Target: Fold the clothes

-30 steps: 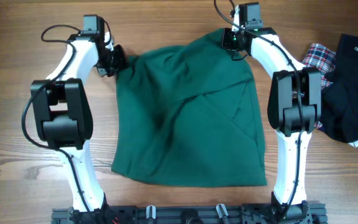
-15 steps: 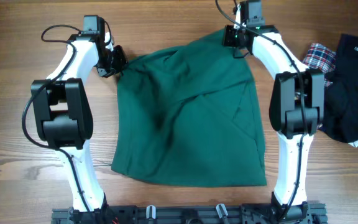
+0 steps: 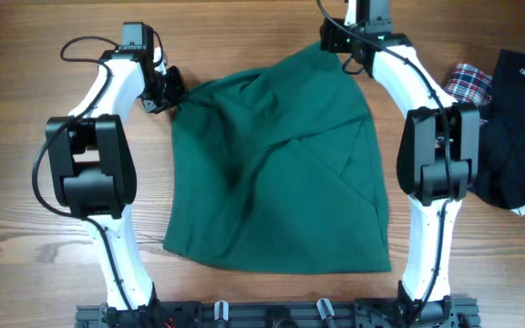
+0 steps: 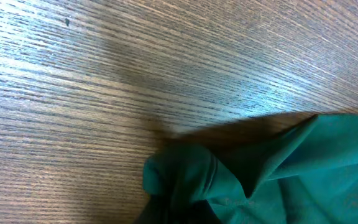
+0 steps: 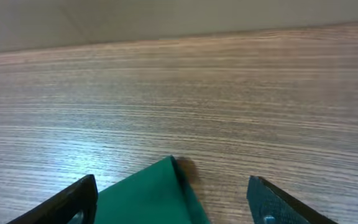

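Note:
I should lower my right gripper onto the garment's pointed far corner [image 3: 323,50] [image 5: 171,182] just below it and close there, because the open fingers are lined up with the corner but still above the cloth.
A dark green garment [image 3: 276,164] lies spread on the wooden table, with creases across its middle. My left gripper [image 3: 173,91] is shut on its far left corner, and the cloth [image 4: 185,180] bunches up there in the left wrist view. My right gripper [image 3: 337,43] hangs open over the far right corner. In the right wrist view that pointed corner [image 5: 157,190] lies flat on the wood between the two spread fingers [image 5: 73,199], touching neither.
A plaid garment [image 3: 468,82] and a dark navy garment [image 3: 522,128] lie piled at the right edge, beside the right arm. A black rail [image 3: 272,314] runs along the table's front edge, between the arm bases.
My right gripper has opened and let the green corner drop flat on the table, shifting slightly toward the far edge. The left gripper has closed on its corner and stayed in place.

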Robot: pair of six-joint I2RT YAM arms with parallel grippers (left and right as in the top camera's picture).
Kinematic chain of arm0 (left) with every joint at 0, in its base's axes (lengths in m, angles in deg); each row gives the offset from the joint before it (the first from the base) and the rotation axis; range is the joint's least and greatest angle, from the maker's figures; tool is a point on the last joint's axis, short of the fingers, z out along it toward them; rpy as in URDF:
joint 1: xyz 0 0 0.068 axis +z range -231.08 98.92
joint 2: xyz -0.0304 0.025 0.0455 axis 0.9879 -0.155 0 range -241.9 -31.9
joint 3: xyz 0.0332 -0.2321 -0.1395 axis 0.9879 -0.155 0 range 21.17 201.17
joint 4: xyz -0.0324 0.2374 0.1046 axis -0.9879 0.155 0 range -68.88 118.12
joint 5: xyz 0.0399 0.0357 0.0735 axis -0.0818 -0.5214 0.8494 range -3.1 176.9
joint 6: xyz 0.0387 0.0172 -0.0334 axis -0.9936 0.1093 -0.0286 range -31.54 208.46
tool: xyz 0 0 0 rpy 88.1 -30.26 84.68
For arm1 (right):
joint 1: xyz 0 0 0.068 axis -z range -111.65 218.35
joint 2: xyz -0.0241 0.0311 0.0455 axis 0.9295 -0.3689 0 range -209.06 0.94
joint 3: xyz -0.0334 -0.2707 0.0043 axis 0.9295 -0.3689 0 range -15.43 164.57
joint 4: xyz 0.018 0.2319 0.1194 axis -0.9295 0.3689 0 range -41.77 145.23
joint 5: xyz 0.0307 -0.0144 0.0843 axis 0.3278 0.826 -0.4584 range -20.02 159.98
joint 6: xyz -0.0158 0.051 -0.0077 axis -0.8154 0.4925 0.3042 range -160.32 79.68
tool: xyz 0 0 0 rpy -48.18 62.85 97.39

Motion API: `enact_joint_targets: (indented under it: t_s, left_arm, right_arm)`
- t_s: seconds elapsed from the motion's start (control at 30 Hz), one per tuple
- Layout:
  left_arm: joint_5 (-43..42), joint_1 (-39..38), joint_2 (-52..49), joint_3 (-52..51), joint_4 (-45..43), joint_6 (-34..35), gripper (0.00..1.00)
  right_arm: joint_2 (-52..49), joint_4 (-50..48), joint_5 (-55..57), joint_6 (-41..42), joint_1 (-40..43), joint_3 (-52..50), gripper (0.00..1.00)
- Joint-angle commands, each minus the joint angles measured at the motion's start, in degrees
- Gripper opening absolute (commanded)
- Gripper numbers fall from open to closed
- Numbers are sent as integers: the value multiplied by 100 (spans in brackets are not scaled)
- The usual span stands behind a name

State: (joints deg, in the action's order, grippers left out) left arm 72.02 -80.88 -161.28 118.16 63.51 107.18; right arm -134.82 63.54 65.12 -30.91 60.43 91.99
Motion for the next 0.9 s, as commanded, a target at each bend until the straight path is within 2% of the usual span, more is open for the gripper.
enact_joint_targets:
  t_s: [0.0, 0.43, 0.6, 0.63, 0.7, 0.73, 0.87]
  left_arm:
    - [-35, -11, 48, 37, 0, -28, 6]
    - [-57, -11, 48, 37, -20, -28, 5]
    - [-57, -11, 48, 37, -22, -28, 5]
    - [-57, -11, 48, 37, -22, -28, 4]
    - [-57, -11, 48, 37, -22, -28, 4]
    - [-55, -11, 48, 37, -22, -28, 4]
    - [-55, -11, 48, 37, -20, -31, 4]
  right_arm:
    - [-398, -133, -28, -83, -46, 76, 78]
    - [-748, -413, -24, -22, -188, 74, 81]
    - [-894, -348, -26, -20, -188, 74, 76]
    - [-901, -350, -26, -7, -188, 74, 73]
    - [-901, -332, -24, 0, -188, 74, 59]
    - [-901, -293, -17, 4, -188, 76, 42]
    - [-901, -22, 262, 127, -186, 74, 17]
